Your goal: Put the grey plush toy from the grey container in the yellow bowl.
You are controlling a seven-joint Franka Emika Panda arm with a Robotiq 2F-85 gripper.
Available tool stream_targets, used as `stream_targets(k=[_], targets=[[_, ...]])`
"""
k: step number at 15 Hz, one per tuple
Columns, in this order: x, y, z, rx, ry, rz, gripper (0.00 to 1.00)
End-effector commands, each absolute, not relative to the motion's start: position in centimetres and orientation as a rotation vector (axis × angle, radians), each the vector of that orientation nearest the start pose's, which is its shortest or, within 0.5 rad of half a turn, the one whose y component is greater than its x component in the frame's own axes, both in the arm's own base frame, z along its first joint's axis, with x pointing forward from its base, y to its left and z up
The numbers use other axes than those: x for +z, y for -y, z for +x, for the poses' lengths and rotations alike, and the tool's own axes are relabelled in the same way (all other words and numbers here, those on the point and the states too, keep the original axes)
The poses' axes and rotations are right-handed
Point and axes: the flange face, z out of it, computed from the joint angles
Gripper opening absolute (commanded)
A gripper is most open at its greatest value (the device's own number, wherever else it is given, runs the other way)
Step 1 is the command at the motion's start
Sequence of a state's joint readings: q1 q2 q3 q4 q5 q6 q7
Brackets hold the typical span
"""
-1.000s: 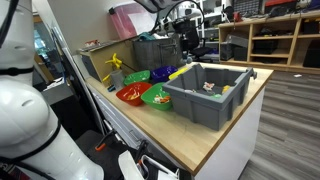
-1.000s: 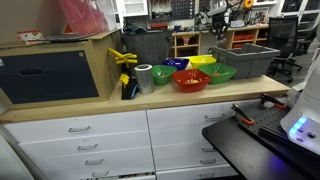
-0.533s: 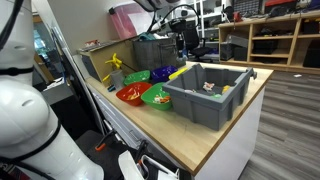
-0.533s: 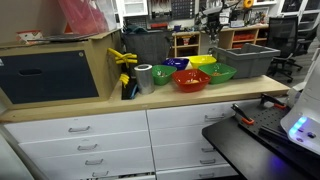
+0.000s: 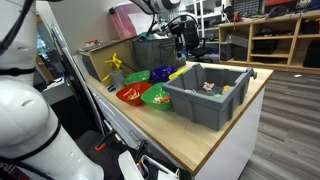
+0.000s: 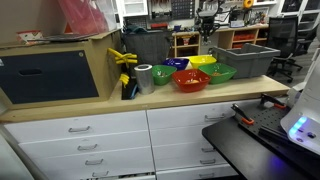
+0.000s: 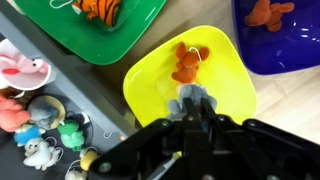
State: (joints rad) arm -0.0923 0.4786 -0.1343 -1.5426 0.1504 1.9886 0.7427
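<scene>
I will next lower the grey plush toy toward the yellow bowl's bottom [image 5: 179, 73] [image 7: 194, 92] beside the orange toy and open my gripper, because the toy already hangs over the bowl.
In the wrist view my gripper [image 7: 192, 112] is shut on the grey plush toy [image 7: 190, 97] and holds it over the near edge of the yellow bowl [image 7: 232, 78]. An orange toy [image 7: 185, 62] lies in that bowl. The grey container's rim [image 7: 70, 82] runs along the left, with several small toys inside. In both exterior views the gripper [image 5: 182, 42] [image 6: 208, 22] hangs above the yellow bowl [image 5: 178, 72] [image 6: 203, 60], beside the grey container [image 5: 205, 98] [image 6: 245, 62].
A green bowl [image 7: 100, 38] holds a tiger toy, and a blue bowl [image 7: 290, 45] holds an orange toy. A red bowl [image 5: 130, 95] [image 6: 190, 80] and more green bowls stand near the counter edge. A silver roll [image 6: 145, 77] and yellow clamps [image 6: 124, 60] stand by a box.
The gripper has moved a little away from the grey container toward the bowls, still holding the grey plush toy.
</scene>
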Motion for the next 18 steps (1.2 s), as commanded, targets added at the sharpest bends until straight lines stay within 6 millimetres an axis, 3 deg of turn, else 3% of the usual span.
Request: stream_targets(k=[1, 5, 8, 13, 18], targets=[[37.3, 12.8, 68.2, 0.052, -1.442, -2.655, 0.03], [36.7, 14.0, 69.4, 0.004, -1.457, -2.653, 0.03], [35.1, 15.0, 70.3, -0.019, -1.483, -2.655, 0.03], [30.1, 16.3, 71.0, 0.033, -1.520, -2.661, 0.03], [26.1, 15.2, 71.9, 0.093, -1.517, -2.679, 0.03]])
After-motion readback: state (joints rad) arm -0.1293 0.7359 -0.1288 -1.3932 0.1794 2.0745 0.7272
